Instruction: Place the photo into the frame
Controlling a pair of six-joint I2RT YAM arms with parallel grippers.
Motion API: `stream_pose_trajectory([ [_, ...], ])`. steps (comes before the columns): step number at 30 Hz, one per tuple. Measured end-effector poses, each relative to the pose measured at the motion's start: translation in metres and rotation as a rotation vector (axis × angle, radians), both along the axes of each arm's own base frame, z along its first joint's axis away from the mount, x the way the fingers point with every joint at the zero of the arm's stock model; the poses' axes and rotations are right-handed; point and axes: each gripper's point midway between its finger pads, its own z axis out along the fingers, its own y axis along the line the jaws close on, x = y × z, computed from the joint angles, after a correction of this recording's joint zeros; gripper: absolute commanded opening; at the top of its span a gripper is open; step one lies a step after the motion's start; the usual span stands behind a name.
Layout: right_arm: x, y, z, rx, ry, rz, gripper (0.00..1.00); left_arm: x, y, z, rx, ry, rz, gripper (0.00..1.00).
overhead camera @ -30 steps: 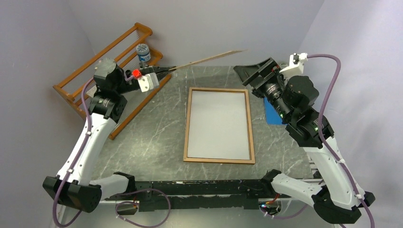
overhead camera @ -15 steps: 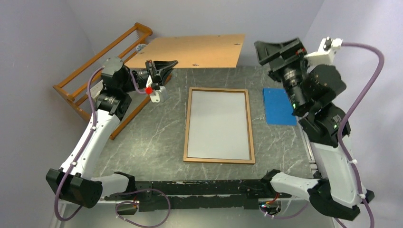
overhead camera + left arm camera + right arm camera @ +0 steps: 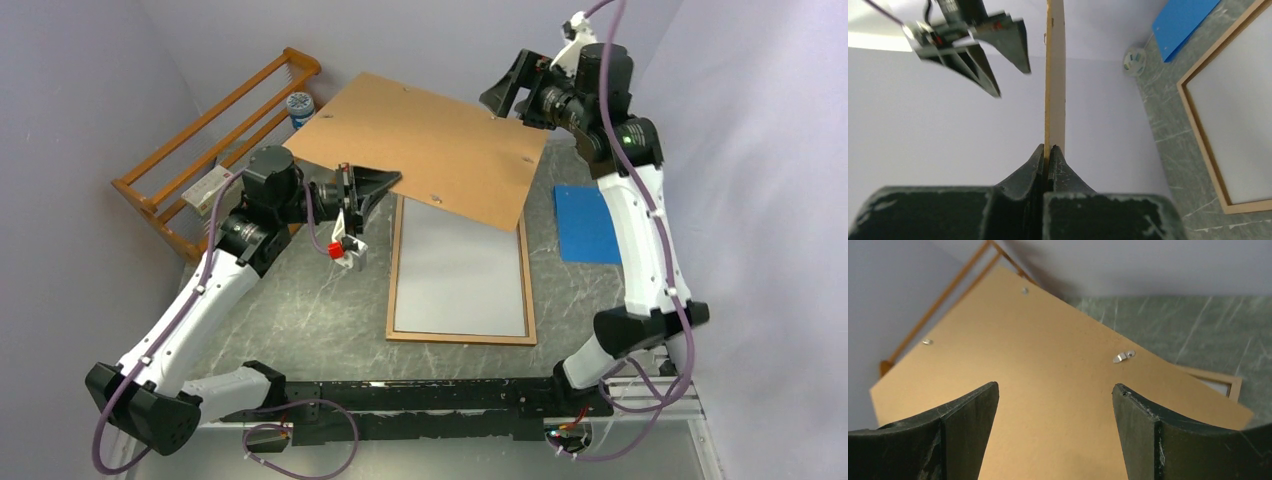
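Observation:
I should next move my right gripper down and back with a turn onto the backing board's far edge (image 3: pixel 446 100), because only the board's near edge is held.
The frame (image 3: pixel 393 270) lies flat in the middle of the table, filled by a pale grey-white surface; I cannot tell whether that is the photo's white back or the glass. No printed picture shows. My left gripper (image 3: pixel 385 183) is shut on the near edge of the plain brown backing board (image 3: pixel 430 140), held tilted above the frame's far end. The left wrist view shows the board edge-on (image 3: pixel 1054 75) between the closed jaws (image 3: pixel 1049 148). My right gripper (image 3: pixel 505 95) is open above the board's far right part (image 3: pixel 1048 360), not touching it (image 3: pixel 1055 390).
A blue sheet (image 3: pixel 585 222) lies flat right of the frame. An orange wooden rack (image 3: pixel 190 160) leans at the back left, a small capped jar (image 3: pixel 299 104) on it. Walls close in on the back, left and right.
My left gripper has swung the backing board forward and down over the frame's far end. My right arm has reached back over the board, uncovering the blue sheet.

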Motion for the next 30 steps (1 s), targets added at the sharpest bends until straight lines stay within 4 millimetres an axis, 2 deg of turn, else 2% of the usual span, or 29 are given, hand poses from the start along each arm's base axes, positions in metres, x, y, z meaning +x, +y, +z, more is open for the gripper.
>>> stream_pose_trajectory([
  [2, 0.01, 0.002, -0.027, -0.023, 0.074, 0.045, 0.89, -0.007, -0.005, -0.007, 0.026, -0.018, -0.018, 0.03],
  [6, 0.015, -0.003, -0.056, -0.039, 0.149, 0.1, 0.91, -0.023, -0.008, -0.023, 0.075, -0.049, -0.048, 0.03],
  [10, 0.014, -0.011, -0.058, -0.028, 0.15, 0.146, 0.91, -0.043, -0.006, -0.028, 0.086, -0.026, -0.085, 0.03],
  [13, 0.014, -0.013, -0.058, -0.012, 0.136, 0.185, 0.91, -0.057, -0.004, -0.017, 0.079, 0.008, -0.119, 0.03],
  [17, 0.011, -0.009, -0.067, 0.024, 0.158, 0.237, 0.91, -0.083, 0.001, 0.003, 0.038, -0.005, -0.182, 0.02],
  [22, 0.005, 0.001, -0.081, 0.099, 0.215, 0.301, 0.89, -0.106, 0.006, 0.015, 0.026, -0.017, -0.238, 0.03],
  [25, -0.006, 0.008, -0.09, 0.169, 0.252, 0.343, 0.85, -0.111, 0.008, 0.016, 0.018, -0.022, -0.243, 0.03],
  [30, -0.036, 0.023, -0.097, 0.343, 0.331, 0.417, 0.83, -0.124, 0.012, 0.015, 0.014, -0.014, -0.268, 0.03],
])
